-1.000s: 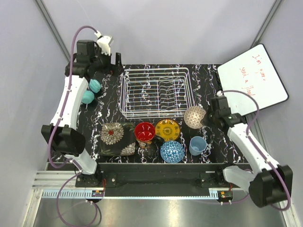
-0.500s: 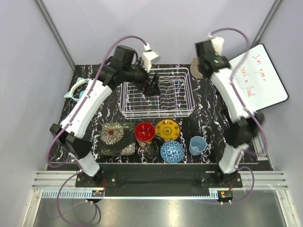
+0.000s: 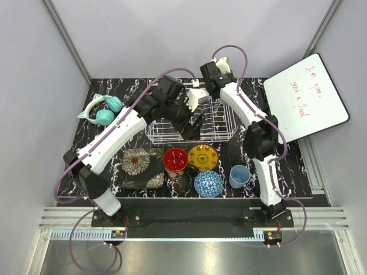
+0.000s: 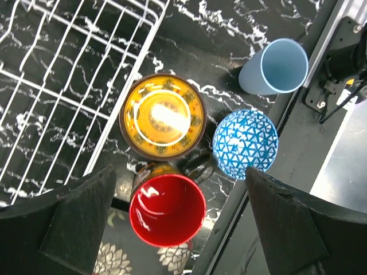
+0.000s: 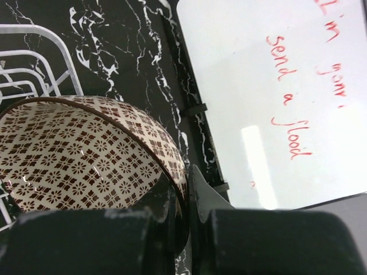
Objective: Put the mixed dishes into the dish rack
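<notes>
The robot's right gripper will next move the brown-mesh bowl down and to the left in the top view and let it go into the rack's whiteboard-side end [image 3: 220,116], because the wires there are empty.
My right gripper [image 5: 186,179] is shut on the rim of the brown-mesh bowl [image 5: 86,154], held above the right edge of the dish rack [image 5: 28,69]. From above the bowl is hidden under the right wrist [image 3: 217,73]. My left gripper [image 4: 189,229] hangs open over the rack's front, high above the mug, which is red inside and dark outside [image 4: 198,166]. Near the mug lie the yellow plate [image 4: 163,116], blue bowl [image 4: 245,143], light-blue cup [image 4: 275,66] and floral plate [image 3: 137,166]. The white wire rack [image 3: 155,134] holds no dishes that I can see.
Teal cat-ear headphones [image 3: 102,110] lie at the back left of the black marbled mat. A whiteboard [image 3: 307,97] with red writing leans at the back right. The dishes stand in a row between the rack and the near edge.
The right arm carried the brown-mesh bowl from beside the rack's right side to the back right corner, then left over the rack's rear. The left gripper swung from near the rack's back left corner over the rack.
</notes>
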